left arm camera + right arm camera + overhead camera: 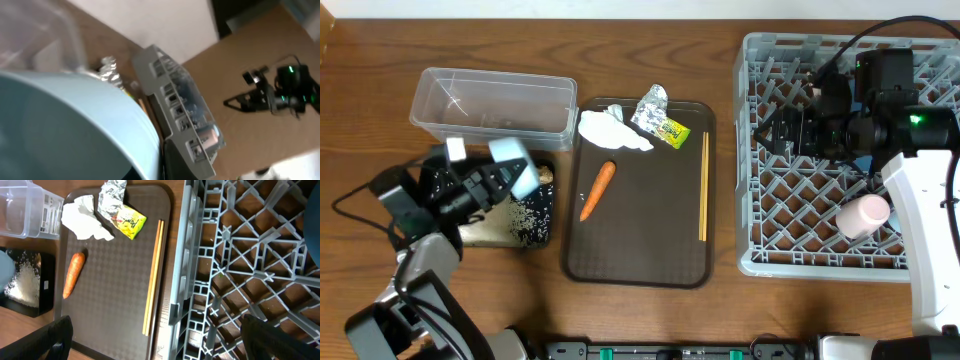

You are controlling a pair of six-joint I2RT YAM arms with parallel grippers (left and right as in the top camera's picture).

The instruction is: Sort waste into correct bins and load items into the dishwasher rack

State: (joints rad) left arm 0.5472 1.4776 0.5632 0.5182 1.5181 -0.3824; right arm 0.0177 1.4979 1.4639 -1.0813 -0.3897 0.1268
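Note:
I will next carry the bowl with my left gripper to the right in the overhead view, onto the rack's side by the chopsticks, because the rack's wires are empty there.
My left gripper (pixel 490 183) is shut on the small light-blue cup (pixel 516 165) and holds it tilted over the shallow black tray (pixel 542 236), which has white rice grains (pixel 527 215) on it. The cup fills the lower left of the left wrist view (pixel 65 130). My right gripper (pixel 782 130) is open and empty above the left part of the grey dishwasher rack (pixel 760 255); in the right wrist view its fingers (pixel 160 335) straddle the rack's edge (pixel 182 255). The pink cup (pixel 863 215) lies in the rack. The carrot (pixel 597 190), tissue (pixel 610 128), foil (pixel 651 103), wrapper (pixel 671 131) and chopsticks (pixel 703 185) lie on the brown serving tray (pixel 640 262).
The clear tub (pixel 490 100) stands behind the black tray. The right wrist view also shows the carrot (pixel 73 274), tissue (pixel 84 217), foil (pixel 111 195), wrapper (pixel 130 221) and chopsticks (pixel 153 277). The bowls are not clearly in view.

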